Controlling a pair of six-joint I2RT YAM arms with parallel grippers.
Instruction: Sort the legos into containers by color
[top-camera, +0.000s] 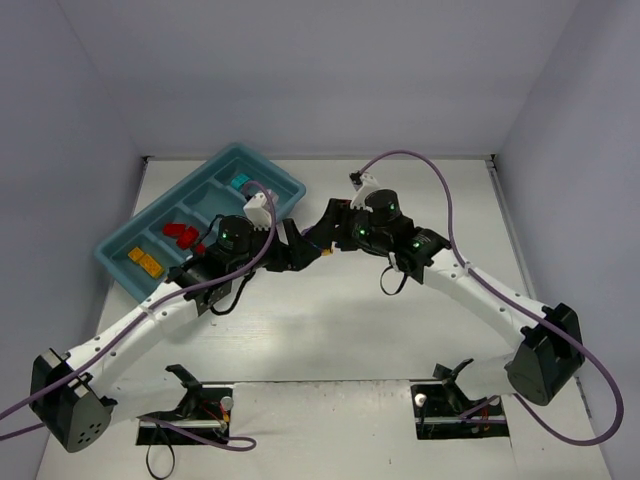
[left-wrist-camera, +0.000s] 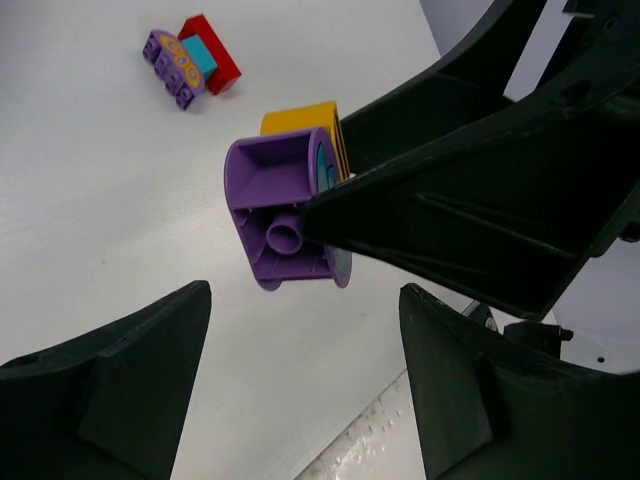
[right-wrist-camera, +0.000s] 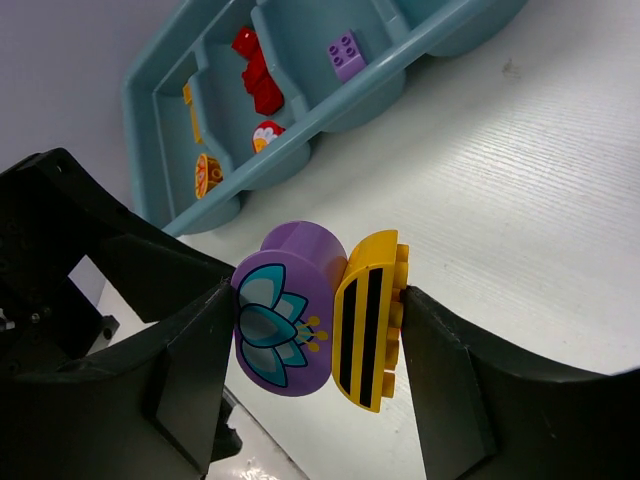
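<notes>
The purple lego sits crooked just beyond my open fingers. So my left gripper turns square to the purple lego's hollow bottom (left-wrist-camera: 279, 208) next and advances toward it to close.
My right gripper (right-wrist-camera: 318, 330) is shut on two joined legos above the table: a purple one with a lotus print (right-wrist-camera: 285, 310) and a yellow one with black stripes (right-wrist-camera: 368, 320). One finger presses each outer side. My left gripper (left-wrist-camera: 305, 300) stands open just short of that pair, facing the hollow underside of the purple lego (left-wrist-camera: 275, 215), with the yellow lego (left-wrist-camera: 300, 120) behind it. Nothing lies between its fingers. The teal tray of containers (top-camera: 112, 240) sits at the back left, holding orange legos (top-camera: 146, 262), red legos (top-camera: 182, 235) and a teal lego (top-camera: 241, 180).
A loose cluster of purple, teal and red legos (left-wrist-camera: 190, 65) lies on the white table beyond the held pair. A small purple lego (right-wrist-camera: 346, 55) rests in one tray compartment. Both arms meet at the table's middle, close to the tray's near side. Grey walls enclose the table.
</notes>
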